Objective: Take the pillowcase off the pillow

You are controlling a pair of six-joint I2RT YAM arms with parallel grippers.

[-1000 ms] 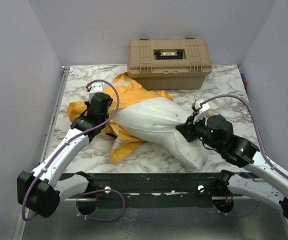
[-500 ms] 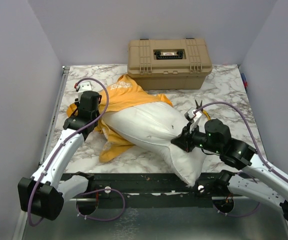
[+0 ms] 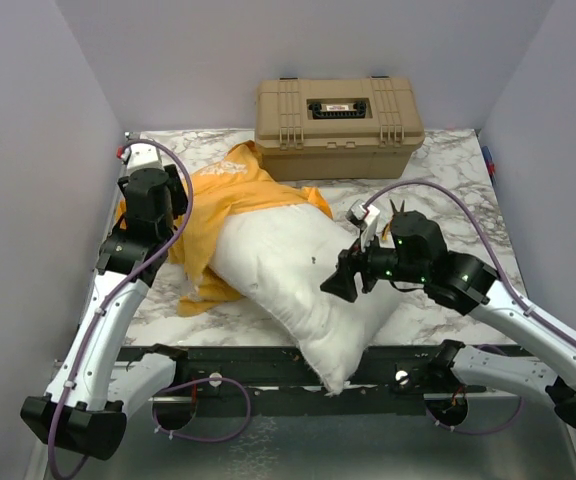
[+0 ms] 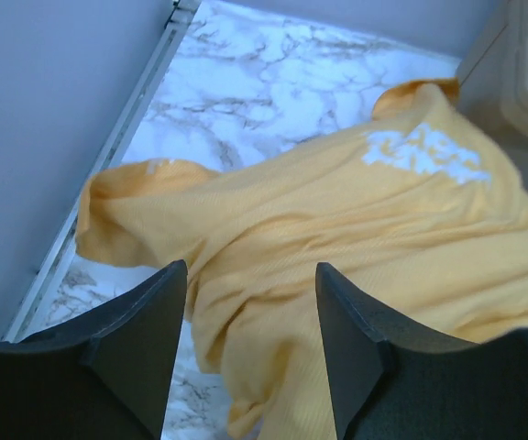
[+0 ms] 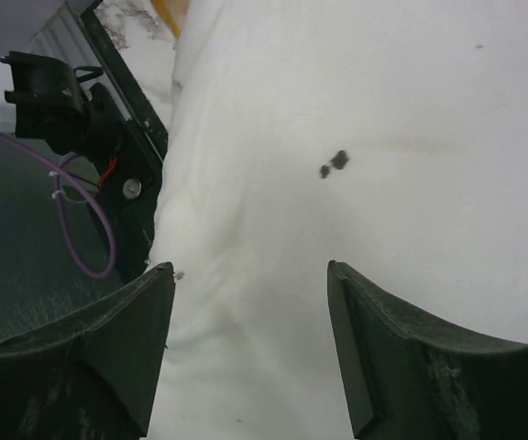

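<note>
The pillowcase covers the pillow's far end, so my right gripper should next move outward toward the pillowcase's edge, then down onto the bare white pillow (image 3: 308, 224) (image 5: 426, 99) beside it.
The white pillow (image 3: 293, 275) lies slanted across the table, its near corner hanging over the front rail. The orange-yellow pillowcase (image 3: 218, 195) is bunched at the pillow's far left end and drapes over that end. White lettering (image 4: 424, 151) faces up on it. My left gripper (image 3: 171, 197) hovers open above the pillowcase (image 4: 337, 238), and in the wrist view the left gripper (image 4: 247, 268) holds nothing. My right gripper (image 3: 340, 283) stands open over the middle of the pillow (image 5: 383, 137), and the right gripper (image 5: 248, 268) is empty between its fingers.
A tan toolbox (image 3: 338, 125) stands at the back of the marble table (image 3: 438, 180), close to the pillowcase's far edge. The left wall and table rail (image 4: 108, 156) run beside the left arm. The black front rail (image 5: 122, 110) sits under the pillow's near end.
Both grippers have opened and let go of the fabric. The left arm rose and swung to the far left; the pillow slid toward the front rail, more of it bare.
</note>
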